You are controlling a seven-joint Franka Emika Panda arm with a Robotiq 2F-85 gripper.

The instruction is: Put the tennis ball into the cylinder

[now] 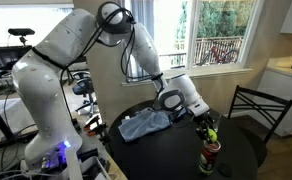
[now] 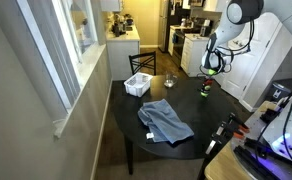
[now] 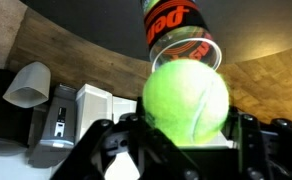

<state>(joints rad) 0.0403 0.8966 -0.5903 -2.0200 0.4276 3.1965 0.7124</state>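
Observation:
I need to ease my gripper outward and down next, to bring the tennis ball over the can's round rim (image 1: 211, 143) (image 3: 189, 48) and release it there, because there is still a gap between them.
My gripper (image 3: 186, 118) is shut on the yellow-green tennis ball (image 3: 186, 98), which fills the middle of the wrist view. The cylinder (image 3: 178, 32), a dark can with red markings and a round rim, lies just beyond the ball in that view. In both exterior views the gripper (image 1: 208, 131) (image 2: 215, 63) hangs above the can (image 1: 212, 156) (image 2: 205, 91), which stands upright on the round black table (image 1: 241, 150) (image 2: 136, 115). The ball (image 1: 211, 134) shows as a small yellow-green spot between the fingers, a short gap above the can's mouth.
A blue-grey cloth (image 1: 146, 124) (image 2: 164, 121) lies on the table. A white slotted basket (image 2: 138, 85) and a clear glass (image 2: 170, 78) stand at the table's far side. A black chair (image 1: 256, 110) stands beside the table. Kitchen counters (image 2: 121, 45) are behind.

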